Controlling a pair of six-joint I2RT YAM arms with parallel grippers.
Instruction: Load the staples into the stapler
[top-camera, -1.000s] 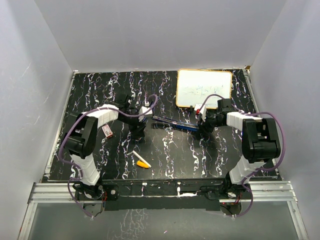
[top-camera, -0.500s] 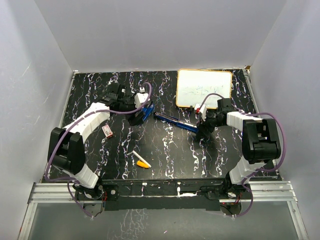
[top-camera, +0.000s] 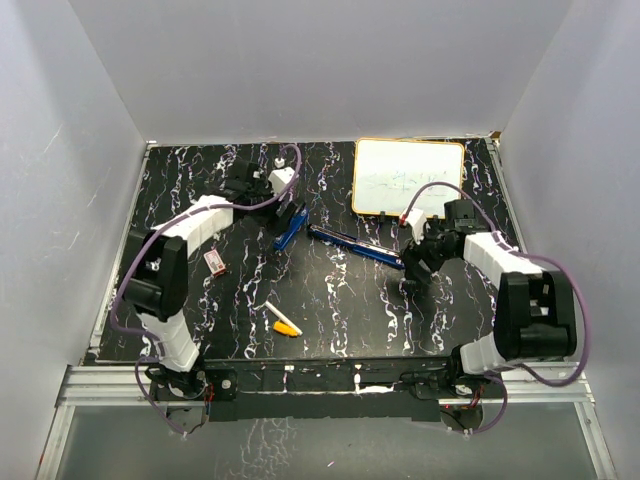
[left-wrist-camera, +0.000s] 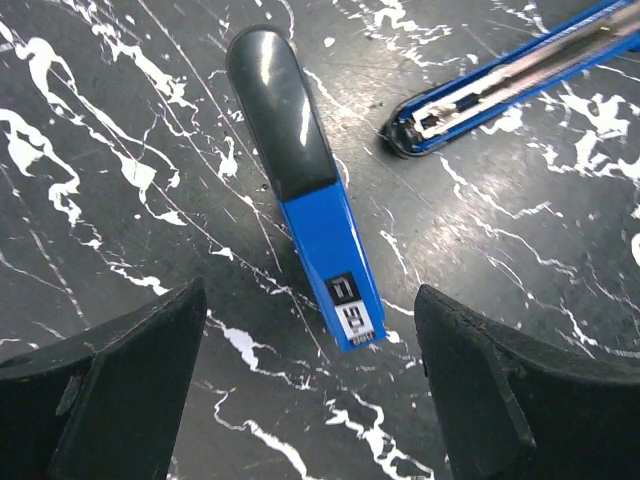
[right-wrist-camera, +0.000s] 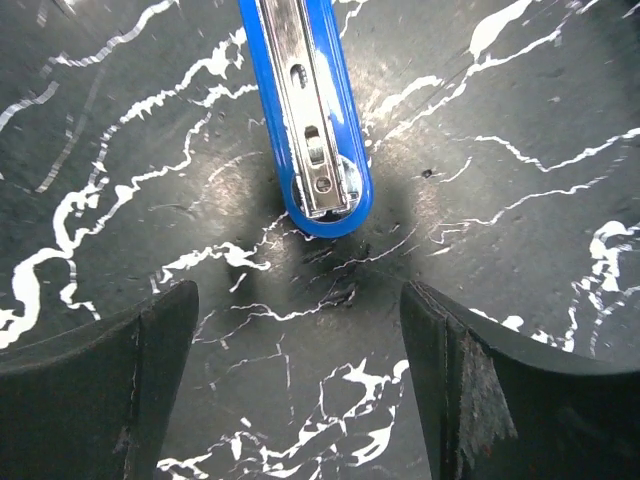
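I will move my left gripper over the cover's dark grey end (top-camera: 300, 213) (left-wrist-camera: 284, 112) next, then go down and close, because that end is below it and to its right in the top view.
Two blue staplers lie on the black marbled table, one closed and one opened out flat. A closed blue stapler with a dark grey end (top-camera: 291, 225) (left-wrist-camera: 305, 190) rests just ahead of my left gripper (top-camera: 284, 203) (left-wrist-camera: 308, 298), which is open and touches nothing. The opened-out blue stapler with the silver channel (top-camera: 350, 243) (right-wrist-camera: 310, 110) (left-wrist-camera: 500, 85) lies to the right, its rounded end just ahead of my right gripper (top-camera: 412, 268) (right-wrist-camera: 300, 298), also open and holding nothing. The small red-and-white box of staples (top-camera: 213, 262) sits at the left, away from both grippers.
A yellow-and-white marker (top-camera: 284, 320) lies near the front middle. A whiteboard with a yellow rim (top-camera: 408, 176) stands at the back right. Grey walls close in the table on three sides.
Both grippers have opened. The left one swung toward the back, set the closed blue stapler down and drew off it. The right one let go of the opened-out blue stapler's end and pulled back.
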